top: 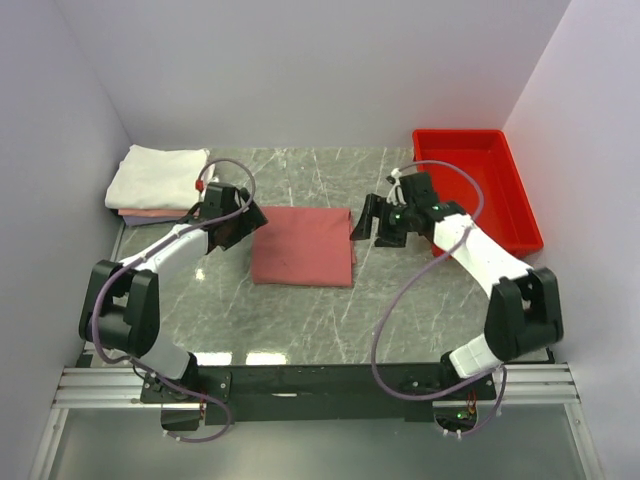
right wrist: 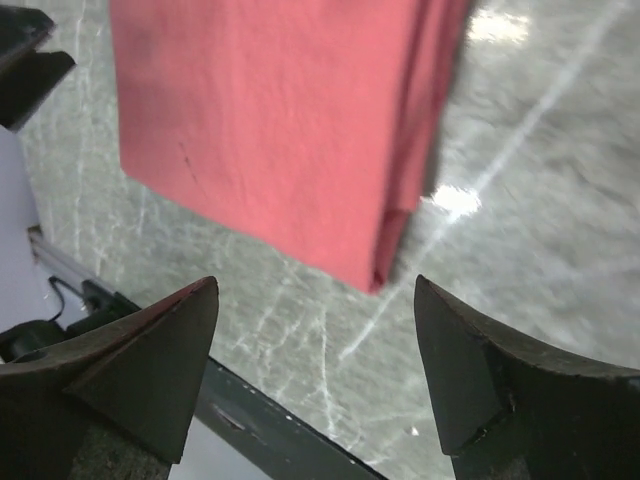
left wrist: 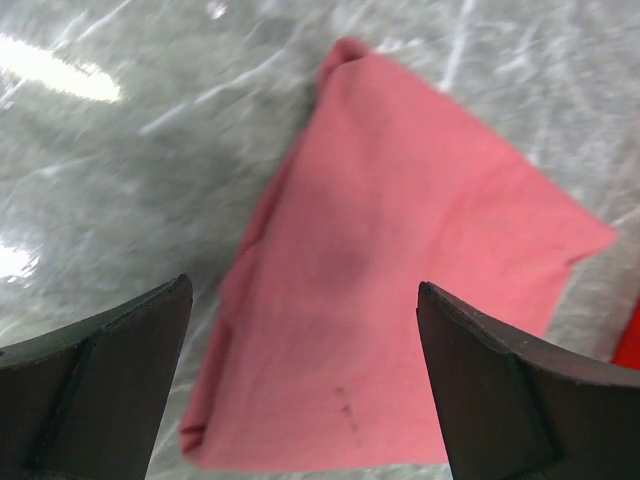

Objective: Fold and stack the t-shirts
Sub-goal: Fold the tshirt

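Observation:
Next, my left gripper moves down, fingers open, onto the middle of the t-shirt's edge facing the stack (top: 254,245) (left wrist: 238,285). This is because that edge lies below it, between its fingers.
A dusty salmon-red t-shirt (top: 303,245) lies folded into a flat rectangle in the middle of the marble table; it also fills the left wrist view (left wrist: 400,270) and the top of the right wrist view (right wrist: 270,130). My left gripper (top: 240,222) hovers at its left edge, open, nothing between the jaws (left wrist: 303,300). My right gripper (top: 368,222) hangs at the shirt's right edge, open and empty (right wrist: 316,300). A stack of folded t-shirts (top: 156,180), white on top with pale pink beneath, sits at the back left.
A bright red plastic tray (top: 477,185) stands at the back right, close behind the right arm. Pale walls close in the table on the left, back and right. The black base rail (top: 320,380) runs along the near edge.

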`<state>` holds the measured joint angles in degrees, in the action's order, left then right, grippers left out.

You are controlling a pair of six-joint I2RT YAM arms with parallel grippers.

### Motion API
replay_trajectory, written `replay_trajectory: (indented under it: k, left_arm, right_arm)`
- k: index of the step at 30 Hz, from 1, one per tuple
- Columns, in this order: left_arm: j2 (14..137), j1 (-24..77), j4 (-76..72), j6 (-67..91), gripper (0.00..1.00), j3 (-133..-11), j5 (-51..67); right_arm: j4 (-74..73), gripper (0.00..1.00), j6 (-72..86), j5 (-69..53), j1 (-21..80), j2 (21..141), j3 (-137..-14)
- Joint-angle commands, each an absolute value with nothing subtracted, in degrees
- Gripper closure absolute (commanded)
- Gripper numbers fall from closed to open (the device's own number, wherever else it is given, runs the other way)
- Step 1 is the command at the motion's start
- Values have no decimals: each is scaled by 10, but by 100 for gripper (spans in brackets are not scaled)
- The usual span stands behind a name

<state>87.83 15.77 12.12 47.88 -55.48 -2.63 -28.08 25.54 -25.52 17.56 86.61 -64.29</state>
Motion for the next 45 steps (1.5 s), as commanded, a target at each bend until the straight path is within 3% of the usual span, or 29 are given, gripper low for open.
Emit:
replay_trajectory:
  k: [1, 11, 18, 41, 44, 45]
  left_arm:
    - [866, 157, 125, 481, 1, -539, -42]
    - [937, 159, 132, 470, 1, -562, -43]
    - [980, 162, 128, 462, 5, -572, -24]
    - [1123, 243, 204, 457, 74, -701, -75]
    - [1152, 254, 239, 454, 85, -737, -109]
    - [1163, 256, 243, 451, 94, -745, -113]
  right_arm:
    - [-263, 14, 259, -181, 172, 786, -617]
    - [-306, 12, 265, -100, 171, 650, -582]
    - [-323, 11, 262, -75, 169, 624, -570]
    - [-302, 10, 239, -68, 161, 650, -556]
    - [-298, 10, 237, -64, 159, 653, -553]
    - [-296, 10, 237, -66, 160, 653, -549]
